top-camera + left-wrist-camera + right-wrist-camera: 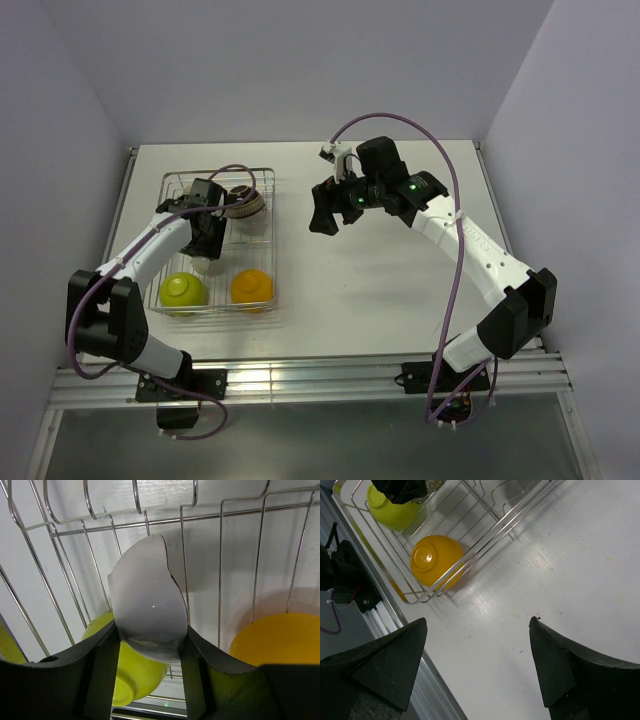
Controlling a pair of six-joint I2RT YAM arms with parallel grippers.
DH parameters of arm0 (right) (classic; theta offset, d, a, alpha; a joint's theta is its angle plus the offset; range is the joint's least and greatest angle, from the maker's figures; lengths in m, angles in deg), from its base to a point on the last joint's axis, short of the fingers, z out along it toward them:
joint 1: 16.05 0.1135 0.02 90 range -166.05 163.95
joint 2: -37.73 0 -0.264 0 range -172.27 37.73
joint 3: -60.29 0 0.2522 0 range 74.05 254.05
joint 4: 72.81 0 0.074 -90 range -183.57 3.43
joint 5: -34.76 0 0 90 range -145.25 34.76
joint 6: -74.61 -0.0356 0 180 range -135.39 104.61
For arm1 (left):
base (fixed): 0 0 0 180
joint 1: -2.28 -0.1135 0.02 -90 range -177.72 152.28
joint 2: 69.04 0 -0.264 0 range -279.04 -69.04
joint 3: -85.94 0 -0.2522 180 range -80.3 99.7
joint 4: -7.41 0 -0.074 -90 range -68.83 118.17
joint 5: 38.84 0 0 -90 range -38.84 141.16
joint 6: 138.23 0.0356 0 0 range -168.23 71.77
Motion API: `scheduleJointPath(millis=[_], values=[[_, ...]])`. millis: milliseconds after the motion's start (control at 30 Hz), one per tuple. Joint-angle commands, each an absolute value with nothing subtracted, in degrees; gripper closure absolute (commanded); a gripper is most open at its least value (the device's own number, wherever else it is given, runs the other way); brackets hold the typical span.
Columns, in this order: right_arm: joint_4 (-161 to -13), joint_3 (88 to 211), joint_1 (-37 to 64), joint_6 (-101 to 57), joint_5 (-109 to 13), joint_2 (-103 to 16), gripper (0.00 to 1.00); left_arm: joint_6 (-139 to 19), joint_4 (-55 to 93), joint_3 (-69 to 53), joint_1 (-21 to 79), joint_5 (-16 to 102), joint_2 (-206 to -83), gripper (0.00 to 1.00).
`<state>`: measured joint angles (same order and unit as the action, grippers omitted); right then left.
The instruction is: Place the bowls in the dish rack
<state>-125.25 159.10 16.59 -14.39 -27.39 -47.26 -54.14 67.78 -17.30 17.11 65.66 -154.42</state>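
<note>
The left gripper shifts sideways toward the orange bowl next, to release the white bowl on bare wires between the lime-green (132, 672) and orange bowls.
The dish rack (272, 240) stands at the left of the table. My left gripper (205, 252) is inside it, shut on the white bowl (147, 605), which it holds on edge above the wires. The lime-green bowl (182, 290) and the orange bowl (251, 287) lie upside down in the rack's near end. Both also show in the left wrist view, lime-green (132, 672) and orange (277, 640). A brown, patterned-looking bowl (245, 204) sits at the rack's far right. My right gripper (335, 215) is open and empty above bare table, right of the rack.
The right wrist view shows the orange bowl (435, 560), the lime-green bowl (390, 510), the rack's corner wires (420, 597) and the table's metal front rail (395, 630). White walls close in the table at the back and sides.
</note>
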Motion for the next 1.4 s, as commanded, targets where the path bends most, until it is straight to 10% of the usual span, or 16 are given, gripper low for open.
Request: scheduleJointPath(millis=[0, 1367], values=[[-125.86, 159.92, 16.47, -13.54, -27.91, -47.61, 0.10, -55.44, 65.73, -15.53, 18.01, 65.40, -154.64, 0.97], [-125.68, 158.77, 16.29, -13.37, -27.47, -47.79, 0.10, -56.40, 68.80, -11.75, 20.38, 62.59, -157.19, 0.95]])
